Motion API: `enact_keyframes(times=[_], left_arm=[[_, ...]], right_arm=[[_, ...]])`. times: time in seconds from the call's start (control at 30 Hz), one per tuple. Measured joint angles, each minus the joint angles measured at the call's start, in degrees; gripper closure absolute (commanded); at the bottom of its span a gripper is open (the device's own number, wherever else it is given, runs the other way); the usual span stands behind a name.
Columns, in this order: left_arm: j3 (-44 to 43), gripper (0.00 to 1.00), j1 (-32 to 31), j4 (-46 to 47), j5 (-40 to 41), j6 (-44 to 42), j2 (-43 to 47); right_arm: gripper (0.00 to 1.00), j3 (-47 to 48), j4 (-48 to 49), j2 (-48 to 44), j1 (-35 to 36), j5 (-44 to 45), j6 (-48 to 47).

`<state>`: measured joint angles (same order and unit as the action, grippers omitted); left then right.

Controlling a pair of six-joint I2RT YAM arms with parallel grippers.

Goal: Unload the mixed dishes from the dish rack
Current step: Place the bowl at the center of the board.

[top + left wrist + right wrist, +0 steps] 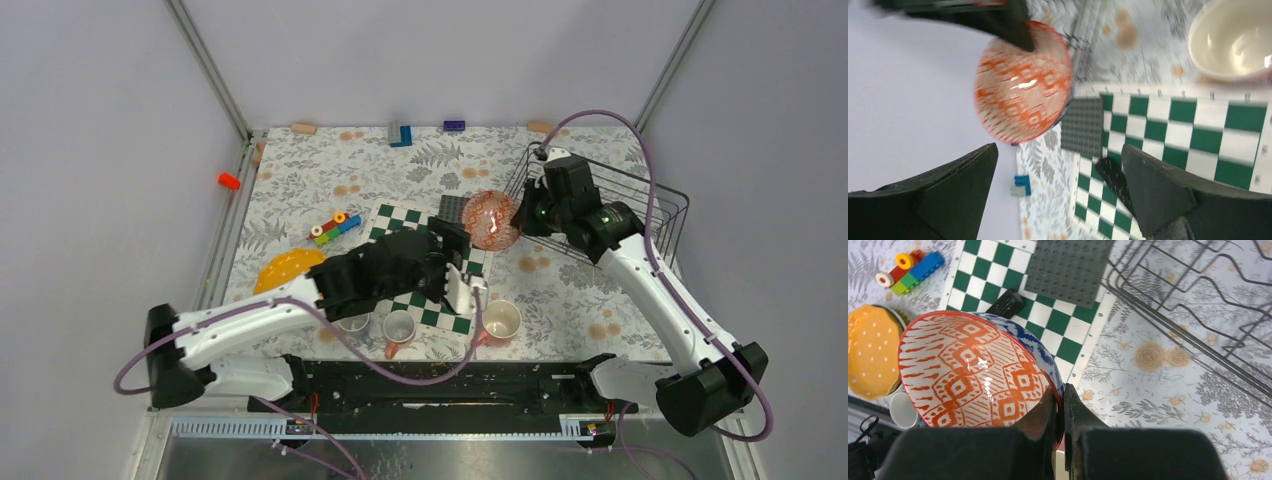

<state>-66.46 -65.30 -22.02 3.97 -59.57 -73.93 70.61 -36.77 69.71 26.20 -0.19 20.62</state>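
Note:
My right gripper draws back and lowers next to release the dish beside the cream mug, where bare tabletop lies below the gripper and nearer my base.
My right gripper [1062,400] is shut on the rim of the red-and-white patterned dish [973,375] and holds it in the air, left of the black wire dish rack [640,205], over the chessboard's far edge. The dish [490,220] is held open side up. My left gripper [460,270] is open and empty, just near of the dish [1020,82], which shows between and beyond its fingers. The yellow-orange plate [288,268] lies on the table at left. Three mugs [352,322] [398,328] [500,320] stand near the front edge. No dishes show in the rack [1198,310].
A green-and-white chessboard [400,225] lies mid-table with a dark grey studded plate [450,208] and a black stick [1005,304] on it. Coloured toy blocks [335,228] lie left of it. Small blocks line the far edge [400,133].

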Motion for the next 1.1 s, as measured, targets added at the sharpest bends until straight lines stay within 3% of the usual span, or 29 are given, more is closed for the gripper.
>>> enact_keyframes(times=[0.17,0.27,0.33,0.53,0.7,0.87,1.1], left_arm=[[12.5,0.01,0.7,20.6,-0.5,13.8,13.7],[17.7,0.01,1.6,34.5,9.4,27.6,17.5],[18.6,0.01,4.3,38.5,16.3,38.4,18.4],[18.6,0.01,13.7,32.9,27.4,65.1,19.3],[18.7,0.01,16.6,21.8,31.5,79.9,19.1],[21.5,0.01,17.2,15.8,34.2,87.2,21.2],[25.0,0.01,17.2,12.7,35.3,90.1,27.5]], right_arm=[[1.00,-4.2,1.0,-2.3,-4.7,-0.3,0.7],[1.00,-9.6,1.8,-4.8,-7.4,-0.5,2.0],[1.00,-12.9,1.8,-6.7,-8.5,-0.5,2.9],[1.00,-21.3,2.0,-13.8,-9.7,2.2,6.6],[1.00,-26.6,3.5,-17.5,-9.9,6.8,10.3],[1.00,-31.9,3.9,-21.9,-10.1,10.4,13.8],[1.00,-38.2,2.8,-29.4,-10.1,12.7,17.5]])
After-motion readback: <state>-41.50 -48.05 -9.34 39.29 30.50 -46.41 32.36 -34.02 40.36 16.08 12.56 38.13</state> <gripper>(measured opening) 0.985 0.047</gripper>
